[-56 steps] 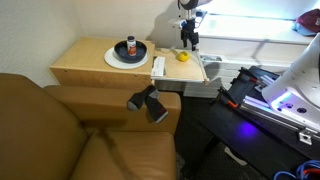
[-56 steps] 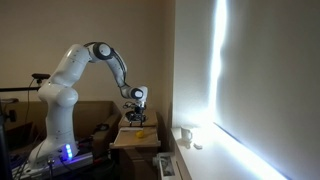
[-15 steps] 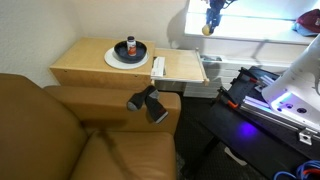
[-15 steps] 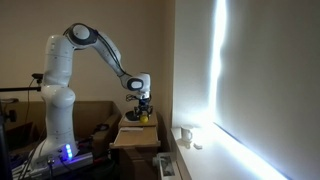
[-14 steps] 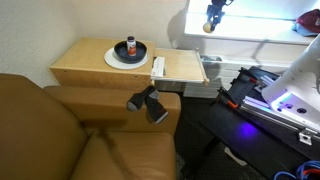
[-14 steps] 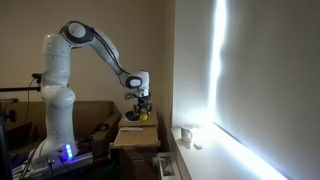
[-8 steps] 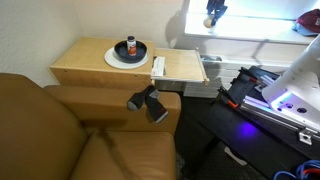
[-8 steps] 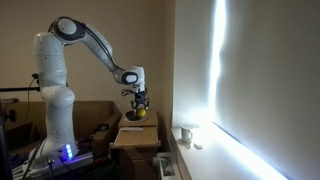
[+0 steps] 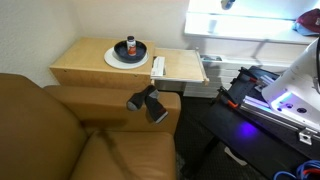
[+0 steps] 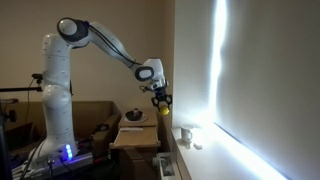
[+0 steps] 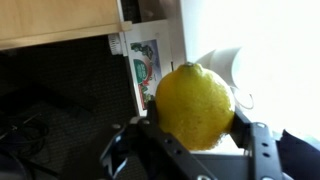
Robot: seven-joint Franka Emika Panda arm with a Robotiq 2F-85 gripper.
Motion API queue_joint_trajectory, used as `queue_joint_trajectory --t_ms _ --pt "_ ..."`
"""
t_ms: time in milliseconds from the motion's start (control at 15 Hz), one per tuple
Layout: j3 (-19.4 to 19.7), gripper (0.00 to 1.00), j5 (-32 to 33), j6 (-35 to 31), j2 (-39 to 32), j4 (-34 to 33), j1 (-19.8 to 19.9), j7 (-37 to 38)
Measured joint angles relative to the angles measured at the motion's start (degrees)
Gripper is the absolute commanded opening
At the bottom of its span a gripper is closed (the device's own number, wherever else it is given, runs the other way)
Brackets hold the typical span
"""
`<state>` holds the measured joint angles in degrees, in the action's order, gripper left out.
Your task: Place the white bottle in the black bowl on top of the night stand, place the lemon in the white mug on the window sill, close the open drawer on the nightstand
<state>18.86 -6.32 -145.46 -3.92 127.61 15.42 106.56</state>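
Note:
The gripper turns and moves over the white mug's open top (image 10: 187,130) next, as the lemon (image 10: 163,110) still hangs short of the mug. Then it lowers to release the fruit.
My gripper (image 11: 195,122) is shut on the lemon (image 11: 195,104), a bright yellow fruit held between both fingers. In an exterior view the gripper (image 10: 161,101) hangs with the lemon (image 10: 163,110) above and a little short of the white mug (image 10: 185,135) on the window sill (image 10: 197,149). The wrist view shows the mug (image 11: 222,68) just behind the lemon. The white bottle (image 9: 130,46) stands in the black bowl (image 9: 131,52) on the night stand (image 9: 90,66). Beside it the drawer (image 9: 182,67) is open. The gripper (image 9: 228,4) is at the top edge of this exterior view, over the window sill (image 9: 250,27).
A flat white plate (image 9: 114,60) lies under the bowl. A brown sofa (image 9: 70,135) fills the near left, with a pair of dark grey socks over its armrest. The robot base (image 9: 285,95) and dark equipment stand at the right. The window glares bright.
The arm has carried the lemon up and away from over the night stand to the window sill, close above the mug. The gripper has closed on the lemon.

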Motion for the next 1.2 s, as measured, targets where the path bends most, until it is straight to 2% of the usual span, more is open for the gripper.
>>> queue_joint_trajectory --t_ms 133,200,400,600,1000,1067,1200 --pt "0.63 0.68 -4.04 2.82 -3.40 -5.94 1.14 0.64" --pt "0.62 0.43 -4.62 3.50 -4.65 -7.68 1.21 1.20" --pt "0.53 0.43 -4.15 3.46 -6.00 -8.62 0.96 2.24" --pt "0.52 0.43 -5.37 1.99 -8.95 -10.13 0.91 7.07" --pt "0.39 0.43 -13.70 -1.28 -22.45 -22.38 1.03 21.32" --pt "0.46 0.68 -13.87 -2.23 -24.74 -24.33 1.04 24.19" --pt "0.42 0.68 -13.65 -2.52 -26.73 -25.51 1.02 24.94"
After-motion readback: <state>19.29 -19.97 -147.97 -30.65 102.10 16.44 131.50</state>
